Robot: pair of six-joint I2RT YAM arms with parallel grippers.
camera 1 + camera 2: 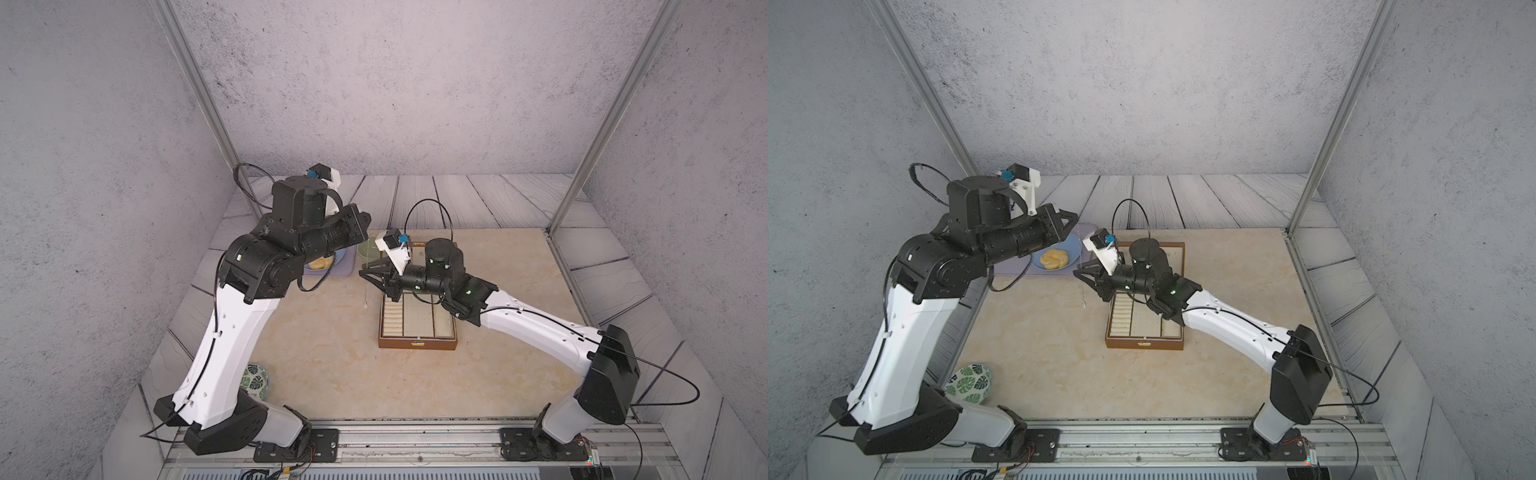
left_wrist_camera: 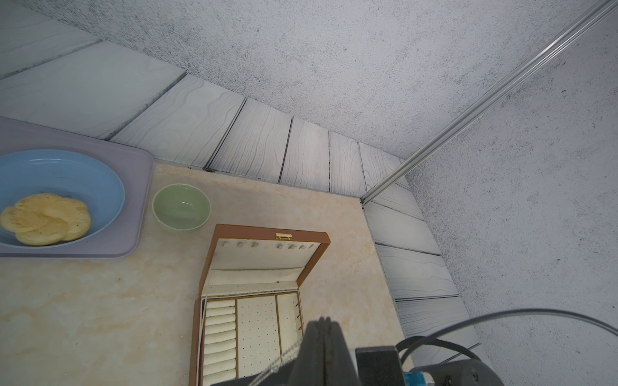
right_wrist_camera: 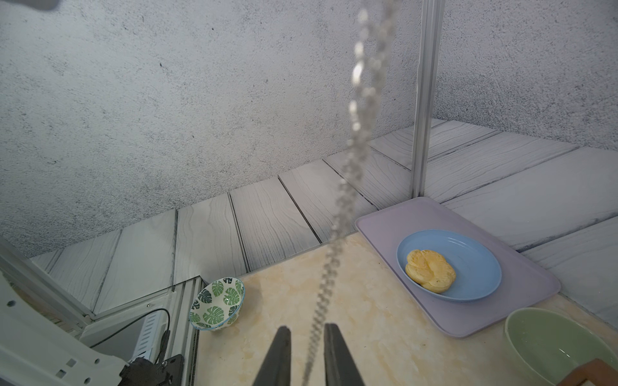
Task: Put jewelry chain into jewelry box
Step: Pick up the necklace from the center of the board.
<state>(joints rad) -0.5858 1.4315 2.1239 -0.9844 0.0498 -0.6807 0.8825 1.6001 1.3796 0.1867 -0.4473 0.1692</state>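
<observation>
I will next lower my left gripper toward the jewelry box (image 1: 417, 343) and release the chain's top end once my right gripper has closed on the chain, which already hangs between that gripper's open fingers.
The jewelry chain (image 1: 366, 286) (image 1: 1083, 291) hangs straight down as a thin pale strand, its small end piece well above the table, left of the jewelry box. My left gripper (image 1: 369, 217) (image 2: 322, 320) is shut on the chain's top end; the strand (image 2: 274, 362) shows beside its fingers. Lower down, my right gripper (image 1: 360, 272) (image 3: 307, 329) is open, its two fingers on either side of the chain (image 3: 347, 187) with a gap to each. The brown jewelry box (image 1: 417, 343) (image 2: 207, 260) lies open under the right arm, its cream compartments showing.
A lilac tray (image 3: 501, 234) at the back left holds a blue plate (image 3: 475, 264) with a yellow pastry (image 3: 429, 270). A pale green bowl (image 2: 182, 212) stands between the tray and the box. A leaf-patterned bowl (image 1: 254, 380) sits near the left arm's base.
</observation>
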